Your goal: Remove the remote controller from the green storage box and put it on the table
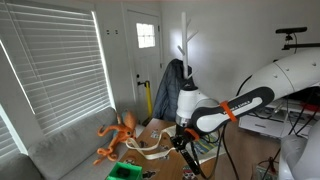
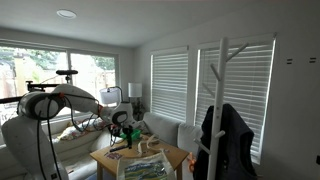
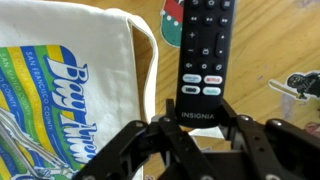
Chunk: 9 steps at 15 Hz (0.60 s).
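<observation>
The light wood (image 3: 168, 75) beside the tote bag's strap is below my gripper, so my gripper will next lower the remote onto it, clear of the bag, and release it there.
The remote controller (image 3: 205, 55) is black with "INSIGNIA" on its lower end. In the wrist view my gripper (image 3: 198, 113) is shut on that lower end, holding the remote over the light wooden table (image 3: 270, 50). In an exterior view the green storage box (image 1: 125, 172) sits low at the front, to the left of my gripper (image 1: 182, 140), which hangs above the table. The remote is a dark bar at my gripper in both exterior views.
A white tote bag (image 3: 70, 70) with blue and yellow print lies left of the remote. A round red and green item (image 3: 172, 25) lies beside the remote's top. An orange octopus toy (image 1: 118, 135) sits near the grey sofa (image 1: 60, 150). A small object (image 3: 300, 85) lies at the right.
</observation>
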Tool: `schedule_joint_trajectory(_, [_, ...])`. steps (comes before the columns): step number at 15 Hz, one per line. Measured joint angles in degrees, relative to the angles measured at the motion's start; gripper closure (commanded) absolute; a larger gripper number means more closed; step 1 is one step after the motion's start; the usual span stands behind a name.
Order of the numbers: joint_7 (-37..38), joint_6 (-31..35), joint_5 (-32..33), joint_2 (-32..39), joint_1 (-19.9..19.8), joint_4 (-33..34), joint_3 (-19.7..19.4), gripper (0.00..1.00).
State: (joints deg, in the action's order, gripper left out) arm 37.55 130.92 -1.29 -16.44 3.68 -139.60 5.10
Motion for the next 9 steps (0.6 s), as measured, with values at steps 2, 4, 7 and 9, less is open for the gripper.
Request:
schedule_joint_trajectory(2, [-3.44,-0.19,-0.95,0.90,0.16,0.00,0.00,0.82])
schedule_joint_trajectory(4, [-6.54,-0.20,-2.01,1.97,0.38,0.00,0.16,0.82])
schedule_joint_trajectory(7, [-9.63,-0.23,-3.01,3.93,0.57,-0.01,0.80,0.82])
schedule_joint_trajectory(9, [-10.94,-0.24,-3.36,5.38,0.71,-0.01,1.10,0.82])
